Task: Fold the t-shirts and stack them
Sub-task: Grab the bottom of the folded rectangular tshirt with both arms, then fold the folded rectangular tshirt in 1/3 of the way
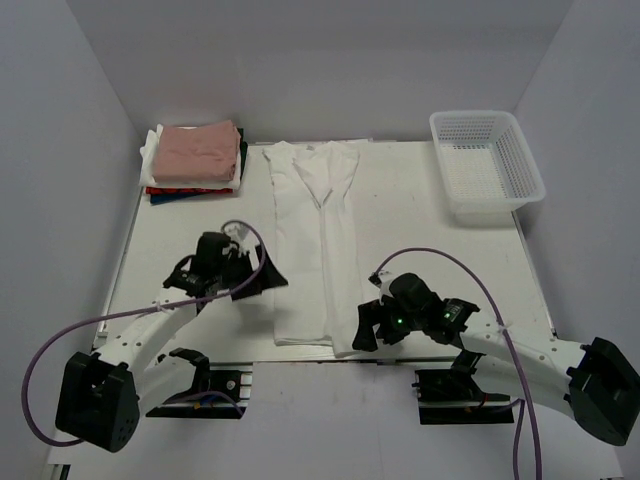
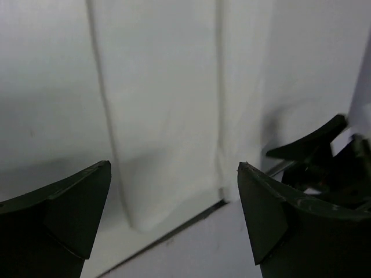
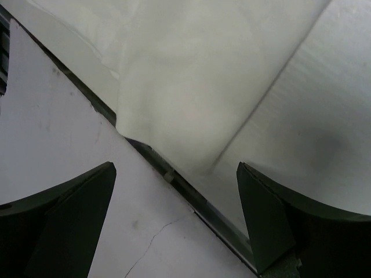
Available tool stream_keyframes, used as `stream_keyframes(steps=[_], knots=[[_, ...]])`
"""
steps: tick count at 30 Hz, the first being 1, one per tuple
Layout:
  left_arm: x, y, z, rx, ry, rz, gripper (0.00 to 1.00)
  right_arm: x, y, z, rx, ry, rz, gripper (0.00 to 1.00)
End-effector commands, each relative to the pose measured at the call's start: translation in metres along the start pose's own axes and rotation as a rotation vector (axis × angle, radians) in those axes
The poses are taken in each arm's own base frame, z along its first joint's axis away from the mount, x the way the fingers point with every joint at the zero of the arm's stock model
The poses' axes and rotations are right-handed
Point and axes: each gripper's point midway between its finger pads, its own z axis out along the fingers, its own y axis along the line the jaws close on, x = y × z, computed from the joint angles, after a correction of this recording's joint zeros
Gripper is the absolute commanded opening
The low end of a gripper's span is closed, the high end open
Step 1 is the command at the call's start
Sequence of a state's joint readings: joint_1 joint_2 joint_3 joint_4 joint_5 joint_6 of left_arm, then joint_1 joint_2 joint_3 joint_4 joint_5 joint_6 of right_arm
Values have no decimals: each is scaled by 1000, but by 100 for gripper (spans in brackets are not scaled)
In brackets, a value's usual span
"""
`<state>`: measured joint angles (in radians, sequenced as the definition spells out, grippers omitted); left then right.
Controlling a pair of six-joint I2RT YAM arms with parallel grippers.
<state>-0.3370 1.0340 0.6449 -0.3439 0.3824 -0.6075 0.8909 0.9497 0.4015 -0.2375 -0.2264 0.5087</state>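
Note:
My left gripper moves back and down onto the hem's unattended corner [image 1: 278, 341] [image 2: 136, 225] next, which lies below it toward my base, as my right gripper stands at the other.
A white t-shirt [image 1: 305, 240] lies folded into a long narrow strip down the middle of the table, its hem at the near edge. At the back left sits a stack of folded t-shirts [image 1: 195, 155] with a dusty-pink one on top. My left gripper [image 1: 268, 278] hovers open at the strip's left edge, near the hem. The left wrist view shows the white cloth [image 2: 162, 116] beyond my left gripper's [image 2: 174, 165] spread jaws. My right gripper [image 1: 362, 330] stands open at the hem's right corner. In the right wrist view, my right gripper [image 3: 175, 166] holds nothing, with the cloth corner [image 3: 191, 87] just ahead.
A white mesh basket [image 1: 487, 165] stands at the back right. The table's near edge, with its metal rail [image 3: 191, 191], runs right under the shirt's hem. White walls enclose the table on three sides.

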Motion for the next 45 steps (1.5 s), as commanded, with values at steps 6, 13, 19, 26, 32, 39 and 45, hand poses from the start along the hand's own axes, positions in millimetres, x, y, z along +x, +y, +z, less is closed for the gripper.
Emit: stream_keyframes(steps=[6,13,19,26,32,39,45], knots=[[106,29,-9,-7,280,-143,100,7,11,10,-81,3,119,90],[151,41,-6,-12,408,-189,70,10,2,20,-19,60,167,70],[157,41,-2,-6,407,-172,42,10,-1,19,8,58,186,34],[143,31,5,2,383,-141,0,3,0,21,15,62,159,0],[99,-3,4,70,283,-79,0,-48,-3,15,98,-95,85,0],[32,4,39,-101,146,-147,0,-127,-41,8,398,-278,103,0],[-42,-6,72,-124,20,-166,0,-214,-54,11,491,-425,137,0]])
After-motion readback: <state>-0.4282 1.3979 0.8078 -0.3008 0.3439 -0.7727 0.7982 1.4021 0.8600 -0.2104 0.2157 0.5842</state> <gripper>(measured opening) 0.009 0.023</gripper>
